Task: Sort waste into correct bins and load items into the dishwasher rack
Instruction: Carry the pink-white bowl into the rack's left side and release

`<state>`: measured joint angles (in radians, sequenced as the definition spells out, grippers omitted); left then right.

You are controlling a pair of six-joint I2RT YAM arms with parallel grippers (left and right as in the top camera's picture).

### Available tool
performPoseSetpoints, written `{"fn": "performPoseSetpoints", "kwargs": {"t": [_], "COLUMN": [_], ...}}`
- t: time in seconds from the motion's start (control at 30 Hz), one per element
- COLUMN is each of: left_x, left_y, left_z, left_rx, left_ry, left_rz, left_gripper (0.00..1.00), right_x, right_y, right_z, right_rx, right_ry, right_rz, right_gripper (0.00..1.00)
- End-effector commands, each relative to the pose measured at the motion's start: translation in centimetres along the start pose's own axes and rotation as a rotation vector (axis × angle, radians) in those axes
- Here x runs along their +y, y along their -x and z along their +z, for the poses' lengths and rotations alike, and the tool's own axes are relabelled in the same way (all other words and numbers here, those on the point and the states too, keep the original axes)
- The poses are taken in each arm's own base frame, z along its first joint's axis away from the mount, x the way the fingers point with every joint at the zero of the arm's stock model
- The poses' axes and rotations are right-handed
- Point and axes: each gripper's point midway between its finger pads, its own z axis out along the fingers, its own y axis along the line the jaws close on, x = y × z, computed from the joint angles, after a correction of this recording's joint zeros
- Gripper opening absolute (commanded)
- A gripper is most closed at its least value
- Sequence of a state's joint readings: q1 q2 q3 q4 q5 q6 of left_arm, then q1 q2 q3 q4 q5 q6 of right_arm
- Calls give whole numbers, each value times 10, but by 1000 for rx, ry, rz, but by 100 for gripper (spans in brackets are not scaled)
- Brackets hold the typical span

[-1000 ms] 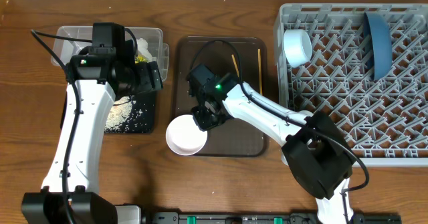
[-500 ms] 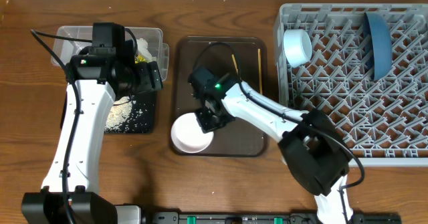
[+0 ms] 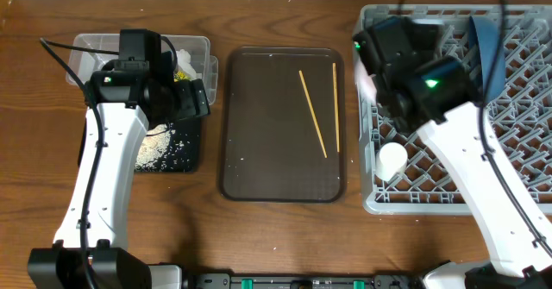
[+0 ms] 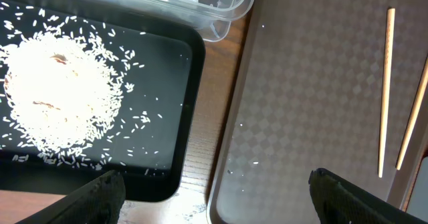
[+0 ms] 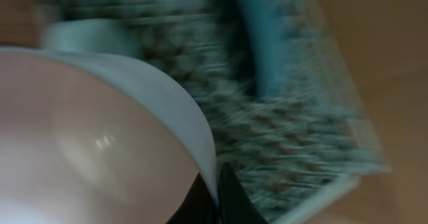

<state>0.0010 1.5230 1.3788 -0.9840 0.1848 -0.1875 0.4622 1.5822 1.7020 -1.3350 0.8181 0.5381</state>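
Note:
My right gripper will next tilt and move down to let go of the bowl [image 5: 87, 144] in the middle of the rack's left side, by the brown tray, because the blue plate fills slots farther over.
My right gripper [image 5: 217, 196] is shut on the rim of the white bowl [image 5: 87, 144], above the far left part of the grey dishwasher rack [image 3: 517, 142]. In the overhead view my right arm [image 3: 414, 60] hides the bowl. The dark blue plate [image 3: 488, 43] stands upright in the rack, and the small white cup [image 3: 392, 160] lies near its front left. Two chopsticks [image 3: 312, 114] lie on the brown tray [image 3: 259, 151]. My left gripper [image 4: 221, 204] is open and empty over the gap between the black tray [image 4: 167, 150] and the brown tray. Rice scraps [image 4: 60, 97] lie in the black tray.
The clear tub [image 3: 203, 47] behind the black tray holds white tissue and the yellow wrapper [image 3: 183, 76]. The rack's upright pegs fill the right side. Bare wooden table [image 3: 285, 237] lies in front of the trays.
My right arm has lifted the white bowl off the brown tray's front left corner and swung it right, over the rack. The small white cup has come into view. My left arm has not moved.

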Motion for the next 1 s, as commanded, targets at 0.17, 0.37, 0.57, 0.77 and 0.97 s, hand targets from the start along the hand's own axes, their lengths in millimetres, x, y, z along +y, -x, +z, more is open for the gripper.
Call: {"fn": "performPoseSetpoints", "kwargs": {"t": [0.17, 0.37, 0.57, 0.77, 0.97], "left_x": [-2, -2, -2, -2, -2], "left_y": [6, 6, 6, 6, 6], "left_z": [-7, -7, -7, -7, -7], "left_rx": [-25, -24, -25, -24, -24], "left_ry": [-12, -11, -11, -11, -11], "left_rz": [-5, -5, -5, -5, -5], "left_gripper": [90, 90, 90, 91, 90], "right_x": [-28, -3, 21, 39, 62], "right_y": [-2, -5, -21, -38, -61], "right_z": [42, 73, 101, 107, 102], "right_rx": [-9, 11, 62, 114, 183], "right_ry": [-453, -571, -601, -539, -423], "right_rz": [-300, -496, -608, -630, -632], "right_gripper": [1, 1, 1, 1, 3]}}
